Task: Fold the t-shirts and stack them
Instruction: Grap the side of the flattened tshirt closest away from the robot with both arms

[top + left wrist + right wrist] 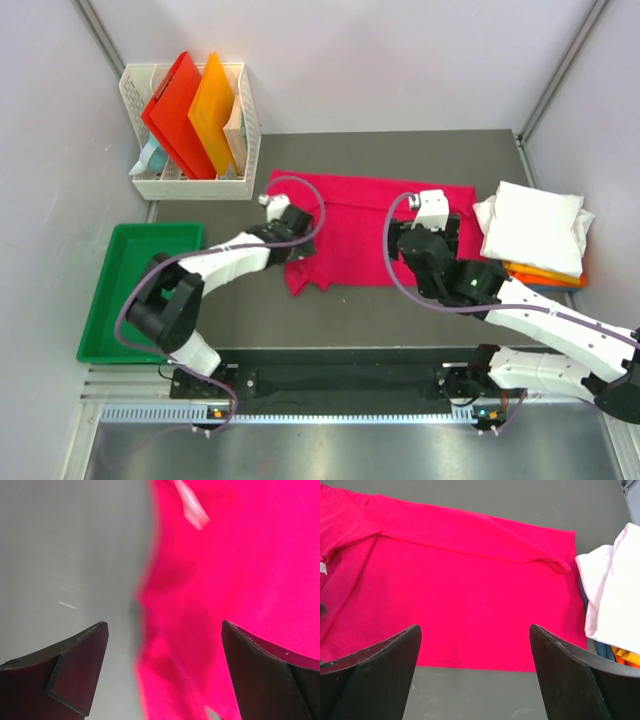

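My left gripper will move back and down to close on the shirt's bunched hem corner [297,287], which sticks out over bare table on the near side.
The magenta-pink t-shirt [355,225] lies spread across the middle of the table, with its left end bunched. My left gripper [300,245] hovers over that left edge. In the left wrist view it [165,645] is open, and the blurred shirt edge [210,580] lies below and between the fingers. My right gripper [432,222] is above the shirt's right part. In the right wrist view it [475,650] is open and empty over the shirt's near hem [470,605]. A stack of folded shirts stands at the right, white [535,225] on top and orange [545,272] beneath.
A white basket [190,185] at the back left holds stiff red [178,110] and orange [213,110] folders. A green tray [140,290] sits at the left. The folded stack's white edge [610,600] is close to the shirt's right end.
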`<state>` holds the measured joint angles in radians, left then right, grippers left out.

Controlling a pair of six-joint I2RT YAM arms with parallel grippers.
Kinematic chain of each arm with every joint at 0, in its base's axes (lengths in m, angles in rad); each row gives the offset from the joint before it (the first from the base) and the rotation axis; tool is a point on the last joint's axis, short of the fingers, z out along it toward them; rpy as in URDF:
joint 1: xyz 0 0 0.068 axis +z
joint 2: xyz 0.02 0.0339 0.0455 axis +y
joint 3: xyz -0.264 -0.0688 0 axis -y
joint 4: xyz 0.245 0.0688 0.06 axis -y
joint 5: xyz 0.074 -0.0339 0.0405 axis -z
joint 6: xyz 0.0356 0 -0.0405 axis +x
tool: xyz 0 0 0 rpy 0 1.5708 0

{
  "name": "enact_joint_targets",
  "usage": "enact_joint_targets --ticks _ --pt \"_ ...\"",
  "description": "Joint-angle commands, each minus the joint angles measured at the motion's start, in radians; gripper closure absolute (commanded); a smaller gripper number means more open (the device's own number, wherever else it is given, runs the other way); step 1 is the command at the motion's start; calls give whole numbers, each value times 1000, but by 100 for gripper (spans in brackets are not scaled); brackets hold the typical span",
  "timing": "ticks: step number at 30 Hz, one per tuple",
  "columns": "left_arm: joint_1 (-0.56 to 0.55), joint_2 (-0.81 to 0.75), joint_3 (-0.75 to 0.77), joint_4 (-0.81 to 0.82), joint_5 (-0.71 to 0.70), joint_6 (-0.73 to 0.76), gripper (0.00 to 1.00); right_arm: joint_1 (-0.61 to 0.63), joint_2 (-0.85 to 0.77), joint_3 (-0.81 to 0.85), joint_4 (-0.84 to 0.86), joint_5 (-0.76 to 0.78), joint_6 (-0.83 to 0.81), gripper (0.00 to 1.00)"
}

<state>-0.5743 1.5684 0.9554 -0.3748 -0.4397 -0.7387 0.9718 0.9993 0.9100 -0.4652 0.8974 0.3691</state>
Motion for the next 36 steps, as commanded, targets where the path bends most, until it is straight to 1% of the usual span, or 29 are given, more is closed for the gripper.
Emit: enact_joint_targets --ticks 1,3,4,7,8,12,14,15,18,19,20,22,23,24,25,26,28,31,32,34,36 --pt "-96 25 2 -67 42 -105 1 -10 -11 -5 0 29 25 11" --pt "-107 -13 -44 -17 88 -131 1 -10 -13 -8 -6 26 37 11" --pt "-111 -31 -85 -7 88 -152 1 -10 -11 -8 -6 25 40 11" --pt "-125 -94 -147 -7 84 -171 1 -10 -7 -11 -15 24 59 11" --pt "-133 -122 -156 -15 82 -174 2 -10 -5 -13 -13 23 66 11" --pt "-163 -194 -199 -65 47 -209 11 -10 9 -19 -13 18 85 11" --pt "-186 -226 -210 -78 35 -214 10 -8 15 -23 -7 12 96 11" --pt "-199 -234 -211 -85 0 -221 8 -10 19 -25 -6 9 96 11" --pt "-246 -266 -207 -96 -33 -215 4 -10 35 -30 3 -9 106 12" --pt "-268 -269 -205 -102 -36 -215 4 -10 39 -30 5 -14 113 11" --pt "-277 -266 -202 -105 -39 -217 5 -10 42 -31 7 -17 117 12" --pt "-300 -248 -205 -111 -36 -231 16 -10 53 -31 3 -21 129 11" --pt "-305 -242 -214 -110 -33 -235 24 -10 56 -37 2 -23 133 12" --pt "-311 -234 -218 -110 -33 -243 29 -10 58 -40 0 -25 136 12" --pt "-312 -217 -224 -107 -31 -245 42 -10 58 -40 0 -31 140 13" --pt "-314 -209 -231 -104 -33 -248 48 -10 56 -46 0 -32 142 13" --pt "-312 -194 -241 -98 -40 -248 50 -10 52 -48 0 -32 142 14" --pt "-312 -179 -244 -98 -67 -248 47 -10 44 -53 3 -26 136 13" --pt "-312 -174 -242 -99 -74 -251 43 -10 41 -53 0 -25 133 14" --pt "-311 -153 -241 -99 -76 -252 42 -10 39 -53 2 -23 131 14" --pt "-311 -136 -242 -98 -83 -264 43 -10 39 -53 0 -23 129 14"
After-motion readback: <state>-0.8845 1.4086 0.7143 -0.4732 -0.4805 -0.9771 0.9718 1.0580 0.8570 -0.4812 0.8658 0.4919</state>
